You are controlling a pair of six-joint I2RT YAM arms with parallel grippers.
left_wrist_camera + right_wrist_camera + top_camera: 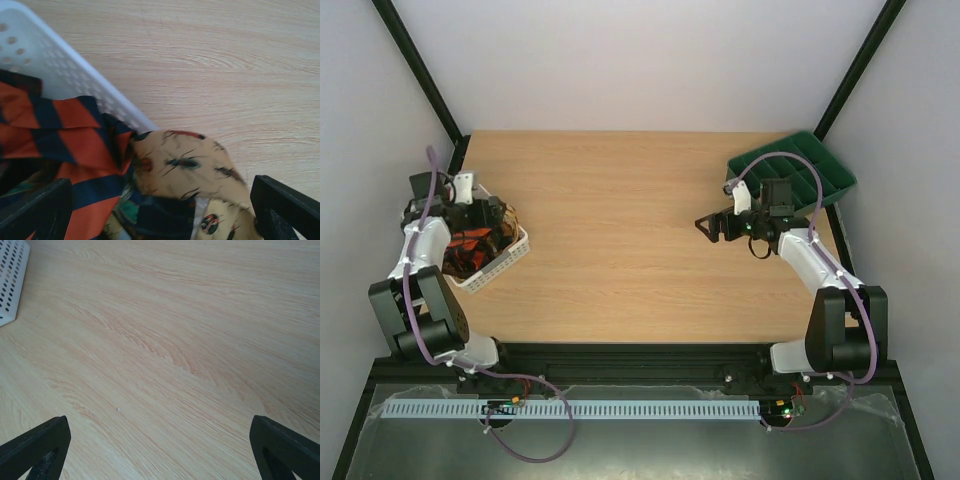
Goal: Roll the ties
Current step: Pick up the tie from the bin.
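I will next move my left gripper to the left in the top view and down onto the dark maroon tie (pixel 21 172) beside the orange stripes of the striped tie, because the maroon tie is outside my fingers.
Several ties lie bunched in a white slotted basket (pixel 505 262) at the table's left edge. The left wrist view shows an orange-and-dark striped tie (pixel 60 145) and a tan-gold patterned tie (pixel 185 165) that spills over the basket rim (pixel 75 75). My left gripper (pixel 490 218) hangs over the basket, jaws wide open with the ties between and below its fingers (pixel 285 205), holding nothing. My right gripper (pixel 715 226) is open and empty above bare wood at the right.
A green compartment tray (pixel 798 172) sits at the back right corner, just behind the right arm. The basket's corner (pixel 12 280) shows at the far left of the right wrist view. Bare wooden tabletop (pixel 630 240) lies between the two arms.
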